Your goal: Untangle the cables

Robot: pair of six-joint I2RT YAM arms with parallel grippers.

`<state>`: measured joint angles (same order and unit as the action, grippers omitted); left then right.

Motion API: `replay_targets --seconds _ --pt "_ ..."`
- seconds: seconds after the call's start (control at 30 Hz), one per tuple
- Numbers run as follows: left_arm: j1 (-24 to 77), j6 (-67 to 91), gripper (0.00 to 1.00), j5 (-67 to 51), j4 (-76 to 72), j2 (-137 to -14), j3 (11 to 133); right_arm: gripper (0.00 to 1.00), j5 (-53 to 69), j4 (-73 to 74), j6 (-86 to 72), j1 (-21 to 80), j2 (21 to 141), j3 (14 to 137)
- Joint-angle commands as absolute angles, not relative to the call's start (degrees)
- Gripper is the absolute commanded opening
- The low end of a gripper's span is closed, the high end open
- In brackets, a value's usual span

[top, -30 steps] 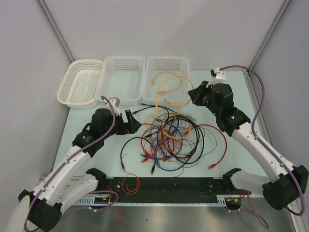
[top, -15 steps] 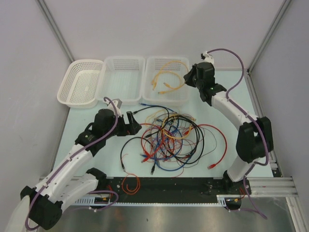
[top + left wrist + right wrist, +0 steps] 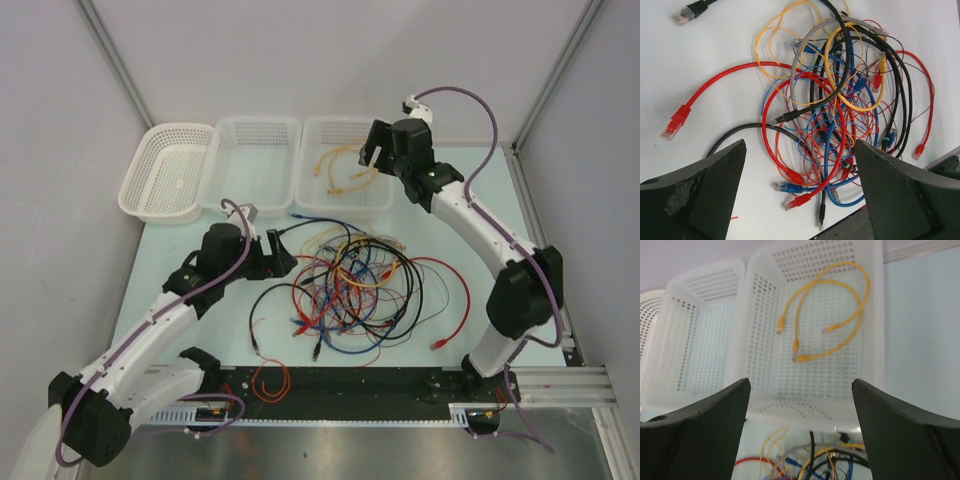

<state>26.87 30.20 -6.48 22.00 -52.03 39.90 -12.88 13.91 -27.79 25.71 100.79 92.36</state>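
Note:
The robot should next lower its left gripper outward and to the right in the top view, onto the thin yellow cable's loop [image 3: 307,240] [image 3: 758,50], because it sticks out clear of the heap.
The cables [image 3: 350,285] lie in a tangled heap of red, blue, black, yellow and orange at the middle of the table. My left gripper [image 3: 283,258] hovers at the heap's left edge, open. In the left wrist view, that same left gripper [image 3: 800,150] holds nothing, and the tangled cables [image 3: 840,100] spread beyond its jaws. My right gripper [image 3: 372,158] hangs open over the right basket [image 3: 345,207]. In the right wrist view, a yellow cable [image 3: 803,358] lies loose on the floor of that basket [image 3: 765,340], beyond the right gripper [image 3: 801,385].
Three white mesh baskets line the back: an oval one [image 3: 150,205], a middle one [image 3: 255,205] and the right one. A red plug end [image 3: 438,343] reaches out at the right. An orange wire loop [image 3: 270,380] lies at the near edge.
My right gripper sank slightly and moved left over the right basket and opened, letting go of the yellow cable, which now lies inside. The left gripper edged slightly toward the heap.

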Motion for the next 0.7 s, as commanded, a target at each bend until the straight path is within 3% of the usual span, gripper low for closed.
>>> replay_targets --seconds 0.0,0.23,0.67 --pt "28.4 32.2 0.94 -10.6 15.3 -53.6 39.1 0.86 -15.7 14.2 -29.0 26.9 86.2 83.1" --pt "40.3 31.7 0.92 -4.8 12.0 -64.9 45.6 0.82 -17.0 19.2 -29.0 33.9 68.7 66.4" --pt "40.3 37.7 0.87 3.3 13.2 -86.7 57.6 0.79 -17.2 23.4 -34.6 39.3 54.5 49.5"
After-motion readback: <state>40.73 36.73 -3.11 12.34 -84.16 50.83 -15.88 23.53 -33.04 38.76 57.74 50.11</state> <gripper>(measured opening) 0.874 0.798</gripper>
